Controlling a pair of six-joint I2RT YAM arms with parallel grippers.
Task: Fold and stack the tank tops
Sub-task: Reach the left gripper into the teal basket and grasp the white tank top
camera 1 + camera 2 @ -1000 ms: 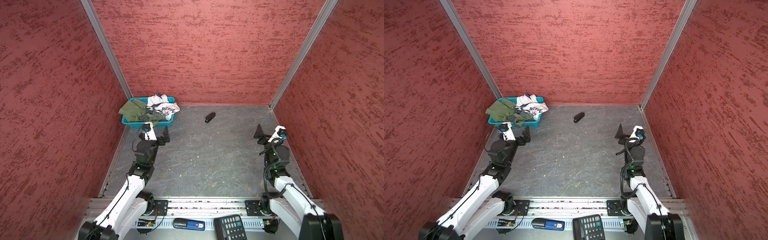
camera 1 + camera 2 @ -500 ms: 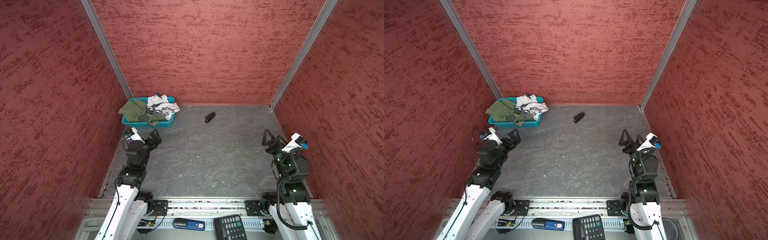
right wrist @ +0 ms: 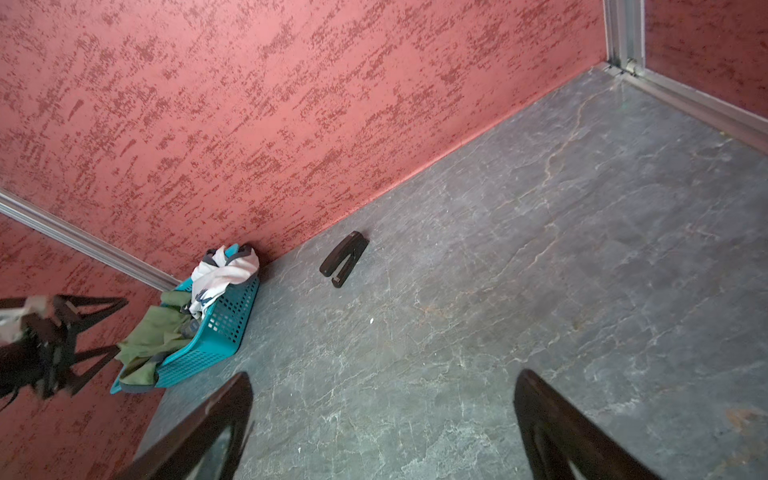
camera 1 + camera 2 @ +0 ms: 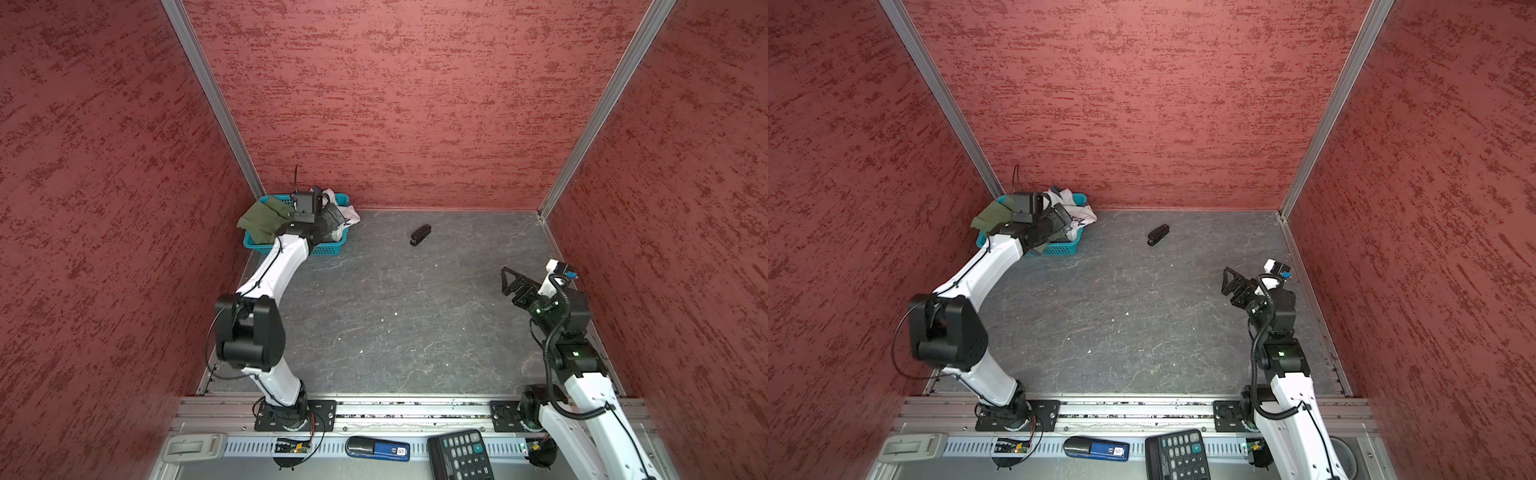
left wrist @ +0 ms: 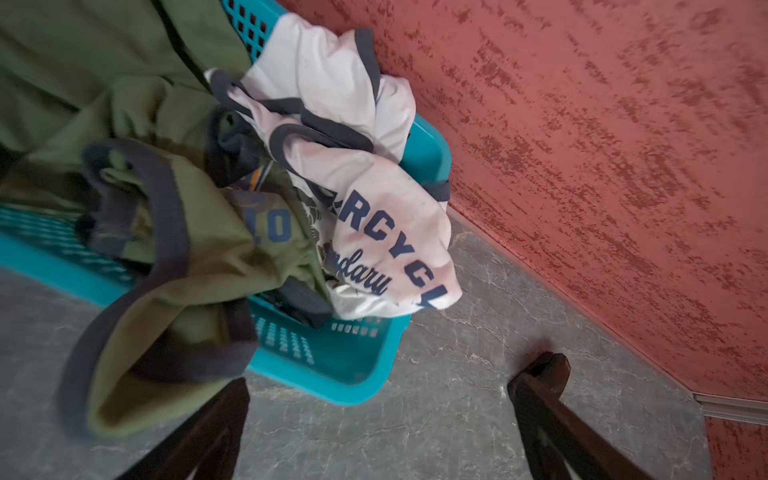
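The lettered fold of the white tank top lies below and outward of the left gripper's open fingers, so the left gripper needs to reach outward and down onto it next.
The two tank tops lie crumpled in a teal basket (image 4: 328,248) (image 4: 1061,248) in the far left corner. The olive green one (image 4: 259,218) (image 4: 990,216) (image 5: 187,249) hangs over the basket's rim. The white one (image 4: 349,212) (image 4: 1079,210) (image 5: 374,216), with blue lettering, lies beside it towards the back wall. My left gripper (image 4: 328,216) (image 4: 1059,218) (image 5: 388,384) hovers open just above the basket's front corner, holding nothing. My right gripper (image 4: 509,282) (image 4: 1229,282) (image 3: 384,380) stands open and empty over the floor at the right. From there the basket (image 3: 216,332) shows far off.
A black stapler (image 4: 420,235) (image 4: 1158,235) (image 3: 345,257) lies on the grey floor near the back wall. Red walls close in three sides. A calculator (image 4: 459,455) and a blue device (image 4: 378,449) sit on the front rail.
My left arm has stretched forward and slightly down, carrying its open gripper over the basket. My right gripper has shifted slightly towards the middle. Both stayed open.
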